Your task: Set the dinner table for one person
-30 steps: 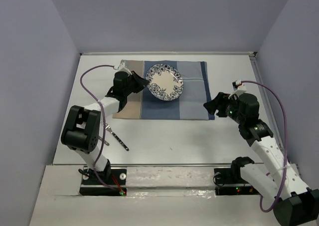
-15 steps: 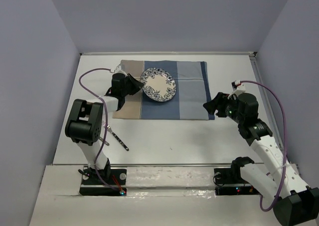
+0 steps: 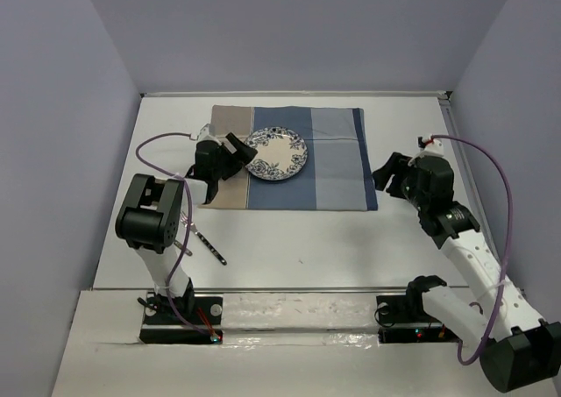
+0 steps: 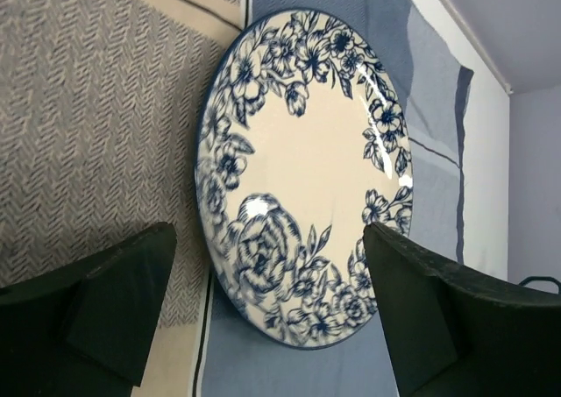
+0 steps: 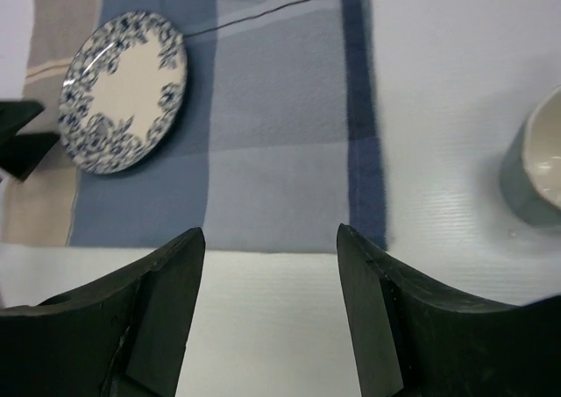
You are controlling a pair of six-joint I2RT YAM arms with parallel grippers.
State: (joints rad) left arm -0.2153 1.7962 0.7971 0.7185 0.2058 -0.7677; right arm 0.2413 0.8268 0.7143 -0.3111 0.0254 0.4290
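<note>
I will move my right gripper toward the right in its wrist view next, and turn and lower it onto the cup's mat-side rim (image 5: 528, 153), because the cup is outside its open fingers.
A white plate with a blue flower rim (image 3: 276, 153) lies on the blue-and-tan striped placemat (image 3: 337, 165), which is spread on the white dinner table (image 3: 351, 239). My left gripper (image 3: 235, 158) stands open at the plate's left edge. In the left wrist view the plate (image 4: 307, 178) sits between the wide-apart fingers (image 4: 114, 309), touching neither. My right gripper (image 3: 386, 173) is open and empty, high over the table off the mat's right corner. In its wrist view the gripper (image 5: 272, 309) faces the placemat (image 5: 263, 152) and the plate (image 5: 123, 90).
A grey cup with a pale inside (image 5: 539, 165) stands on the table to the right of the mat. Two pieces of cutlery (image 3: 209, 246) lie near the left arm's base. Grey walls close the table at the back and sides.
The left gripper brought the tilted plate down and leftward onto the mat, then opened and let it go. The right arm drew back slightly to the right.
</note>
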